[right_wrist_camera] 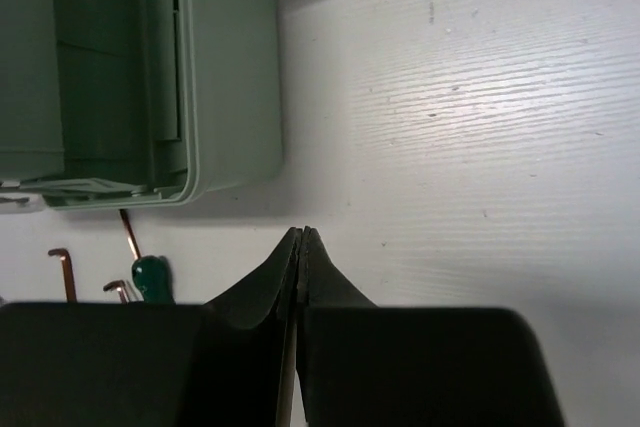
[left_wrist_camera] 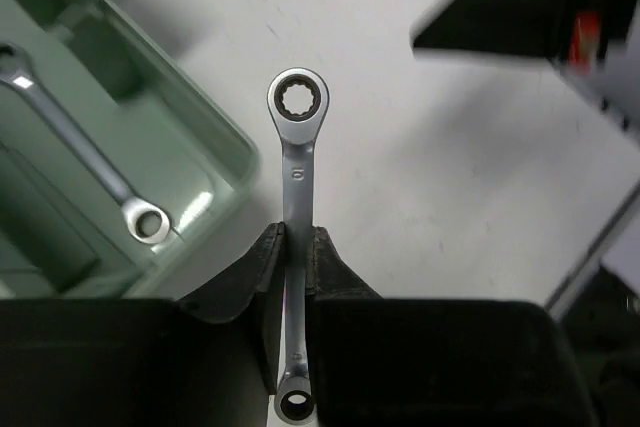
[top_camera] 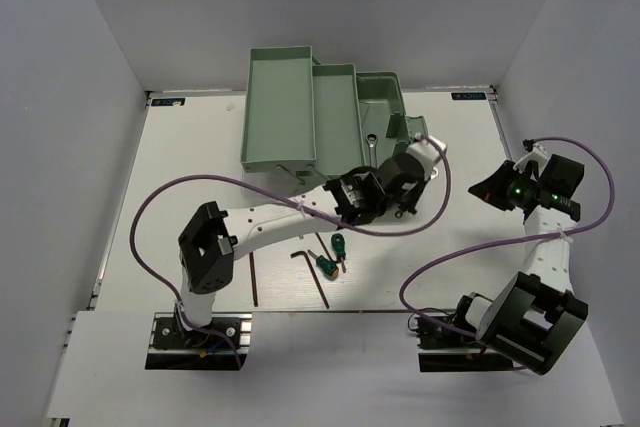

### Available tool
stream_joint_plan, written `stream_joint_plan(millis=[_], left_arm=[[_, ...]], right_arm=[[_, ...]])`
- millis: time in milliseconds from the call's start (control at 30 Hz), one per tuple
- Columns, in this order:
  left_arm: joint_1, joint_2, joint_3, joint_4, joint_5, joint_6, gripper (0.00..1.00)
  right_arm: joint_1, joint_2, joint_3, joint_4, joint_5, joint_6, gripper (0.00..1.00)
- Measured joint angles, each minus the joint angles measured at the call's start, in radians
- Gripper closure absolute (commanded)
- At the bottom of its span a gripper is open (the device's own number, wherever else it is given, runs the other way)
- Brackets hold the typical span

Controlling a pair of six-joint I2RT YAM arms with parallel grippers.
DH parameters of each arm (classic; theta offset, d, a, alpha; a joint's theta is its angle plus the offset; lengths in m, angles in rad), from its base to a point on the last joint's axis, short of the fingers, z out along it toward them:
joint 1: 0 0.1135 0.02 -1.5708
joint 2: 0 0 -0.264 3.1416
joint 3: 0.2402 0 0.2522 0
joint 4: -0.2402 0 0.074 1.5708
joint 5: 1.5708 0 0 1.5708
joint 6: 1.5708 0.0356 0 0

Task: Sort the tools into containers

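Observation:
My left gripper moves the wrench outward over that wrench (left_wrist_camera: pixel 80 140) next and releases the handle there, since a second silver wrench lies in the pale-green tray (left_wrist_camera: pixel 190 147).
My left gripper (left_wrist_camera: pixel 295 237) is shut on the shaft of a silver ratchet wrench (left_wrist_camera: pixel 297 137), held above the white table just right of the pale-green toolbox tray (left_wrist_camera: pixel 190 147). From above, this gripper (top_camera: pixel 428 157) sits by the tray's right edge. A second silver wrench (left_wrist_camera: pixel 75 147) lies in that tray. My right gripper (right_wrist_camera: pixel 302 235) is shut and empty over bare table, right of the toolbox (right_wrist_camera: pixel 230 67); from above it (top_camera: pixel 493 189) is at the right. Two green screwdrivers (top_camera: pixel 332 255), a hex key (top_camera: pixel 302 256) and a thin dark rod (top_camera: pixel 255 282) lie near the front.
The fold-out toolbox (top_camera: pixel 280 112) stands at the back centre with stepped trays. Purple cables loop from both arms over the table. White walls close in the left, right and back sides. In the right wrist view a green screwdriver (right_wrist_camera: pixel 150 277) and a hex key (right_wrist_camera: pixel 62 269) show.

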Motion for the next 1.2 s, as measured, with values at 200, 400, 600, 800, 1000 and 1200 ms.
stream_joint_plan(millis=[200,400,600,800,1000,1200], left_arm=[[0.105,0.101,0.246,-0.011,-0.113,0.009,1.0],[0.195,0.343,0.519,-0.058,-0.176,0.026,0.91],[0.231,0.445,0.525,-0.127,-0.18,0.032,0.52],[0.236,0.439,0.521,-0.138,-0.159,0.034,0.35],[0.225,0.32,0.451,-0.131,-0.135,0.029,0.7],[0.178,-0.3,-0.161,-0.092,-0.18,-0.044,0.94]], right_arm=[[-0.008,-0.016,-0.029,0.016,-0.119,-0.03,1.0],[-0.007,-0.026,-0.031,0.013,-0.227,-0.07,0.7],[0.009,-0.011,-0.029,-0.076,-0.346,-0.211,0.28],[0.079,-0.002,-0.024,-0.207,-0.425,-0.386,0.18],[0.294,-0.003,0.027,-0.3,-0.388,-0.52,0.89],[0.682,-0.008,-0.004,-0.256,-0.179,-0.522,0.92]])
